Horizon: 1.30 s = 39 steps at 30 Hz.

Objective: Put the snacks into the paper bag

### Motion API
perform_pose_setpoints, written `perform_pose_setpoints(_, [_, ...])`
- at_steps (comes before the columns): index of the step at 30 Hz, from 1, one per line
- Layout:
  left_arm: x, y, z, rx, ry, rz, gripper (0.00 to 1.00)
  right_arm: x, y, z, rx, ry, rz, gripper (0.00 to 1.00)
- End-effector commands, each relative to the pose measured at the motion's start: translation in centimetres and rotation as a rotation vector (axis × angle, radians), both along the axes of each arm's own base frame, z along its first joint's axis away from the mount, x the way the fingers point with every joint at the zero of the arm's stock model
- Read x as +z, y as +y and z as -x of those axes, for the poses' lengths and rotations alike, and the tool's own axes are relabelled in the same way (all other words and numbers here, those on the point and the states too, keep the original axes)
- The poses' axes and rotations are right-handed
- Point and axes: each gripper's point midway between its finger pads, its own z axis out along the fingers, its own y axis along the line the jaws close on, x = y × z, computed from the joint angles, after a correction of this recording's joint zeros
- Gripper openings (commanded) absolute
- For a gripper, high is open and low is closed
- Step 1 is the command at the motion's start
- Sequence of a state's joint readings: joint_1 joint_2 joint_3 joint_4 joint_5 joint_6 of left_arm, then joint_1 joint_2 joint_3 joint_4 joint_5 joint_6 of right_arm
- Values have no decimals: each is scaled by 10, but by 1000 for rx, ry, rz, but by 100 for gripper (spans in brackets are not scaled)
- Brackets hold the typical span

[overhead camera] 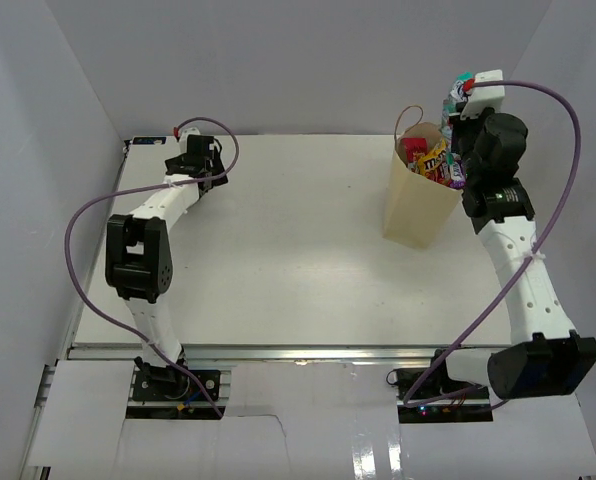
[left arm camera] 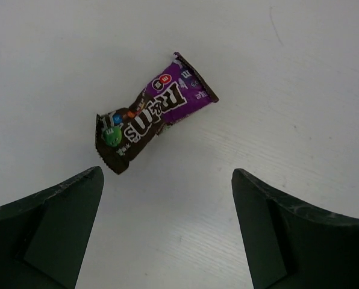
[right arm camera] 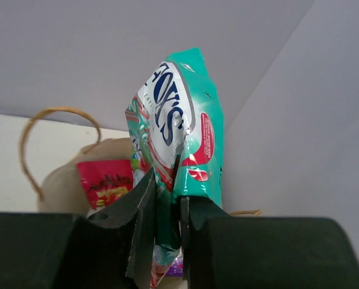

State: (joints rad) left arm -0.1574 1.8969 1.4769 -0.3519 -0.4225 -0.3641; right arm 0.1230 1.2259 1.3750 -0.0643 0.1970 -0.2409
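Note:
My left gripper has the dark purple packet lying flat below its open fingers with bare table around its brown end (left arm camera: 129, 133), so it needs to lower them astride it and close.
The tan paper bag (overhead camera: 415, 205) stands upright at the back right of the table, with a magenta packet (overhead camera: 413, 150) and a yellow packet (overhead camera: 435, 160) showing in its mouth. My right gripper (overhead camera: 462, 108) is shut on a teal packet (right arm camera: 181, 114) and holds it upright just above the bag's far right rim (right arm camera: 59, 180). My left gripper (left arm camera: 167, 174) is open above the table at the back left. A dark purple packet (left arm camera: 152, 117) lies flat just beyond its fingertips. In the top view the left gripper (overhead camera: 208, 160) hides that packet.
White walls enclose the table on the left, back and right, and the right wall is close behind the bag. Purple cables (overhead camera: 88, 215) loop off both arms. The bag's loop handle (overhead camera: 410, 115) sticks up on its far side.

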Motion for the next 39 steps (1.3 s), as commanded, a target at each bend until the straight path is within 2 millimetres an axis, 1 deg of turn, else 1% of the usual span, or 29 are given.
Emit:
perform_pose_setpoints(1, [19, 20, -18, 12, -18, -115, 98, 2, -35, -24, -193, -48, 121, 8])
perform_pose_setpoints(2, [7, 21, -23, -16, 13, -146, 98, -8, -37, -30, -201, -10, 144, 8])
perform_pose_setpoints(3, [5, 20, -27, -37, 18, -163, 98, -16, -36, -34, -194, 22, 157, 8])
perform_pose_setpoints(4, [9, 18, -34, -65, 12, -175, 98, -37, -35, -40, -179, 89, 176, 8])
perform_pose_setpoints(6, [-5, 17, -40, -124, 55, -223, 98, -63, -24, -44, -104, 192, 201, 8])
perform_pose_setpoints(8, [-7, 16, -47, -158, 60, -234, 98, -86, -8, -45, -2, 281, 210, 8])
perform_pose_setpoints(9, [-17, 11, -49, -201, 77, -222, 98, -91, -2, -43, 46, 306, 220, 12])
perform_pose_setpoints(10, [-22, 11, -49, -211, 87, -211, 98, -92, 3, -41, 83, 313, 221, 22])
perform_pose_setpoints(11, [-28, 14, -48, -206, 96, -207, 98, -96, 14, -37, 150, 325, 225, 27])
perform_pose_setpoints(12, [-34, 17, -47, -198, 111, -213, 98, -96, 19, -34, 192, 329, 236, 33])
perform_pose_setpoints(13, [-47, 25, -45, -176, 140, -234, 98, -92, 26, -29, 242, 321, 242, 42])
perform_pose_setpoints(14, [-53, 29, -43, -166, 156, -242, 98, -91, 34, -24, 292, 319, 242, 47])
perform_pose_setpoints(16, [-70, 37, -38, -162, 192, -256, 97, -82, 39, -16, 338, 303, 253, 59])
perform_pose_setpoints(18, [-80, 49, -34, -141, 218, -257, 96, -76, 44, -8, 389, 292, 249, 67])
perform_pose_setpoints(20, [-87, 56, -32, -144, 230, -234, 94, -64, 46, 2, 423, 262, 249, 92])
perform_pose_setpoints(21, [-89, 55, -31, -154, 233, -219, 91, -58, 44, 8, 424, 248, 248, 96])
perform_pose_setpoints(22, [-92, 56, -29, -160, 237, -203, 85, -56, 44, 10, 426, 240, 245, 98])
perform_pose_setpoints(24, [-99, 45, -28, -213, 246, -149, 77, -49, 43, 17, 433, 223, 239, 99])
perform_pose_setpoints(25, [-102, 43, -27, -228, 253, -135, 68, -47, 43, 19, 434, 219, 230, 97])
perform_pose_setpoints(27, [-107, 34, -23, -265, 268, -96, 57, -47, 41, 20, 429, 222, 219, 97])
perform_pose_setpoints(28, [-111, 31, -19, -277, 277, -82, 48, -49, 41, 20, 428, 230, 214, 97])
perform_pose_setpoints(31, [-108, 22, -13, -302, 269, -35, 32, -55, 38, 18, 420, 248, 202, 97])
perform_pose_setpoints(32, [-104, 19, -12, -312, 260, -19, 22, -55, 39, 19, 428, 248, 195, 98])
perform_pose_setpoints(34, [-86, 3, -12, -363, 213, 62, 15, -49, 41, 24, 449, 230, 192, 97])
perform_pose_setpoints(35, [-82, -10, -9, -408, 196, 116, 12, -47, 51, 29, 509, 217, 190, 97])
perform_pose_setpoints(36, [-59, -35, -5, -500, 138, 223, 11, -44, 58, 36, 561, 204, 198, 97])
perform_pose_setpoints(37, [-47, -51, -1, -555, 104, 298, 11, -40, 80, 51, 710, 181, 198, 97])
perform_pose_setpoints(38, [-41, -70, 8, -628, 66, 380, 10, -48, 93, 67, 808, 214, 187, 97])
perform_pose_setpoints(39, [-27, -88, 16, -697, 23, 462, 10, -51, 104, 78, 900, 213, 198, 97])
